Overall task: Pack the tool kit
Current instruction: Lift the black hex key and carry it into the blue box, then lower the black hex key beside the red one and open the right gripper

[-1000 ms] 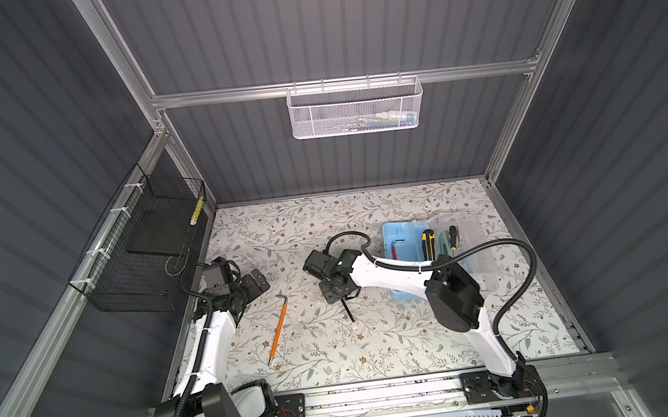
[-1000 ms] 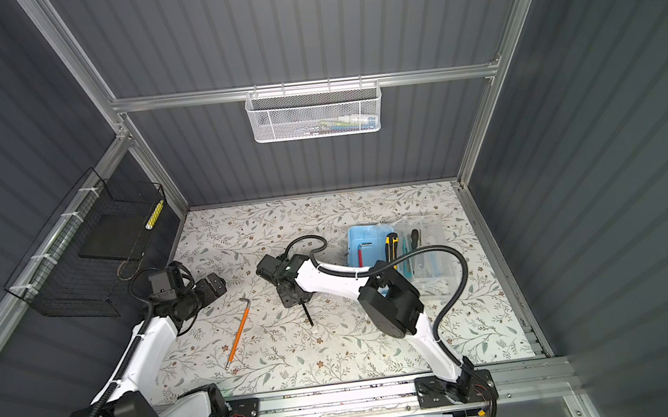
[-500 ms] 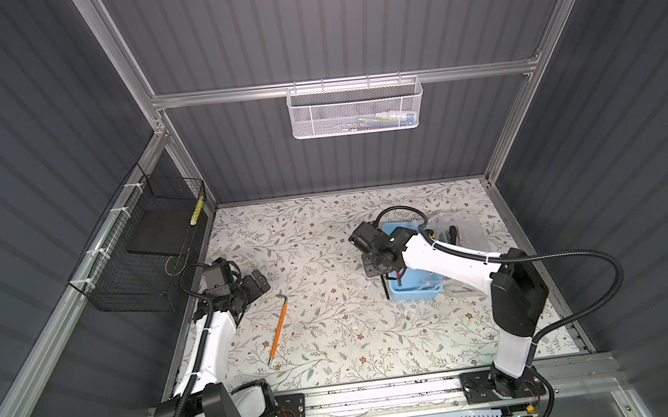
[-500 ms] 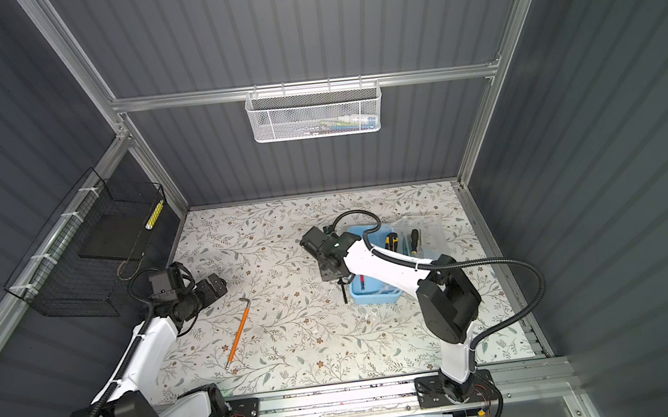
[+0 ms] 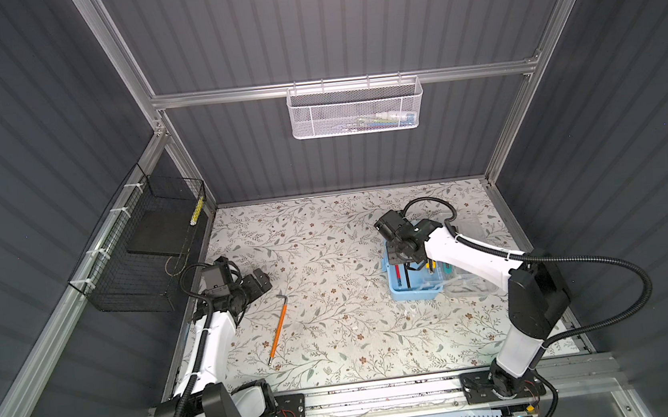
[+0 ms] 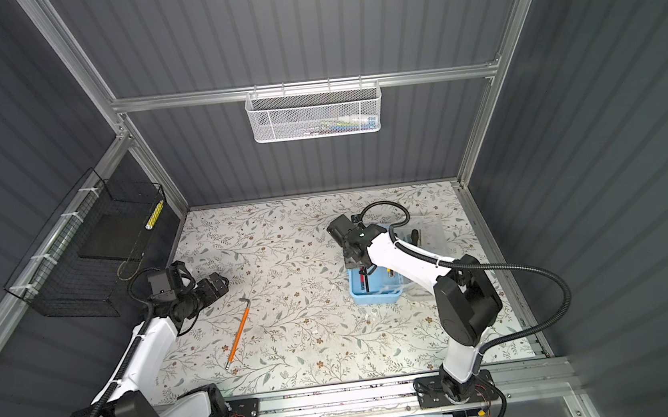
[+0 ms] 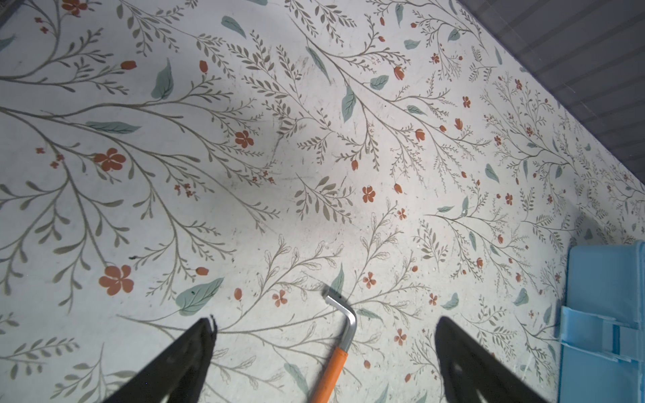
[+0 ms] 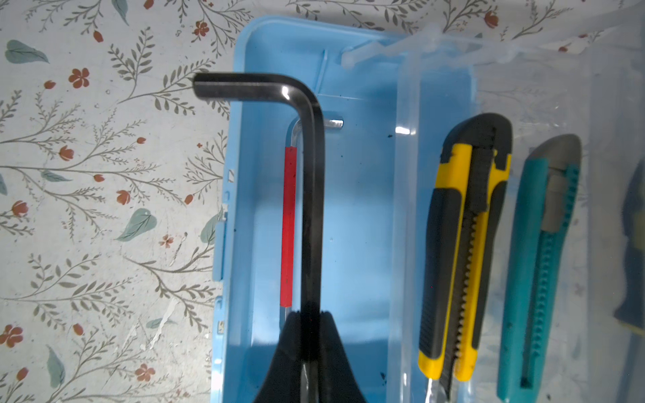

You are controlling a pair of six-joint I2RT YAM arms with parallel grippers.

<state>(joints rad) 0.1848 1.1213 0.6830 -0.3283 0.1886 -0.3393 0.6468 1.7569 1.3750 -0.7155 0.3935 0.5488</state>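
Note:
I need to lower the black hex key (image 8: 311,195) in my right gripper next and release it on the bare bottom of the box beside the red-sleeved hex key, as that part is empty.
The tool kit's light-blue box (image 5: 414,289) (image 6: 375,295) (image 8: 363,216) stands open at the right of the table. Its clear lid (image 5: 471,284) lies open beside it. My right gripper (image 5: 403,255) (image 8: 310,315) hangs over the box, shut on a black hex key (image 8: 311,195). A red-sleeved hex key (image 8: 288,226) lies in the box under it. A yellow-black utility knife (image 8: 464,244) and a teal one (image 8: 537,261) rest in the clear plastic part. An orange-sleeved hex key (image 5: 279,327) (image 7: 335,352) lies on the table, just ahead of my open, empty left gripper (image 5: 263,284) (image 7: 324,324).
A white mesh basket (image 5: 356,111) hangs on the rear rail. A black wire basket (image 5: 148,252) is fixed to the left wall. A dark-handled tool (image 8: 633,261) shows at the edge of the right wrist view. Grey walls close in the floral table (image 5: 329,260).
My right arm has carried the black hex key from the middle of the table rightwards to above the blue box. The left arm has not moved.

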